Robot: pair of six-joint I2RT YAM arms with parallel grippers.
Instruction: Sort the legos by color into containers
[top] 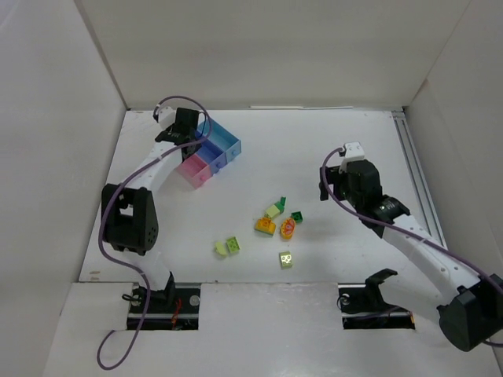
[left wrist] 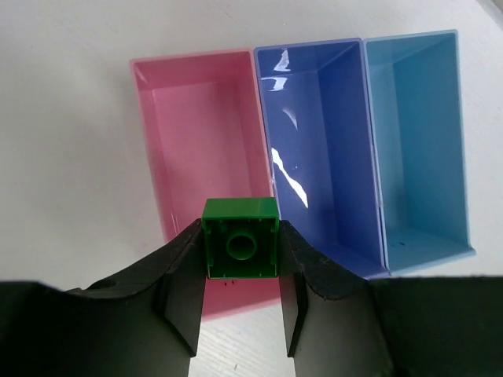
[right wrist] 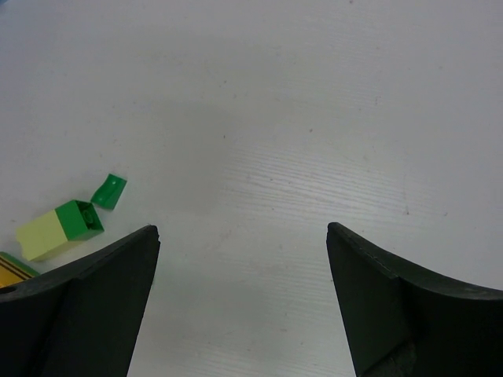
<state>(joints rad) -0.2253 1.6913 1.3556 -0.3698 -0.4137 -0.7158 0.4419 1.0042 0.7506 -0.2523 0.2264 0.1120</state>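
My left gripper should go down next toward the middle of the pink bin's [left wrist: 206, 118] bottom and let go of the dark green lego, because the pink bin is open and empty below it.
My left gripper [left wrist: 240, 243] is shut on a dark green lego [left wrist: 240, 239], seen from its hollow underside. It hangs over the near end of the pink bin [left wrist: 206, 118], close to the wall it shares with the violet-blue bin [left wrist: 318, 141]; a light blue bin [left wrist: 416, 133] is joined on the right. All three look empty. In the top view the left gripper [top: 189, 129] is over the tray [top: 211, 153]. My right gripper [top: 330, 187] is open and empty above bare table [right wrist: 242, 232].
Loose legos lie mid-table: a lime one [top: 273, 210], small green ones [top: 283, 202] [top: 298, 216], orange ones [top: 266, 226] [top: 288, 228], lime ones [top: 227, 247] [top: 286, 258]. The right wrist view shows a green piece [right wrist: 109, 191] and a lime-green brick [right wrist: 59, 229] at left. White walls enclose the table.
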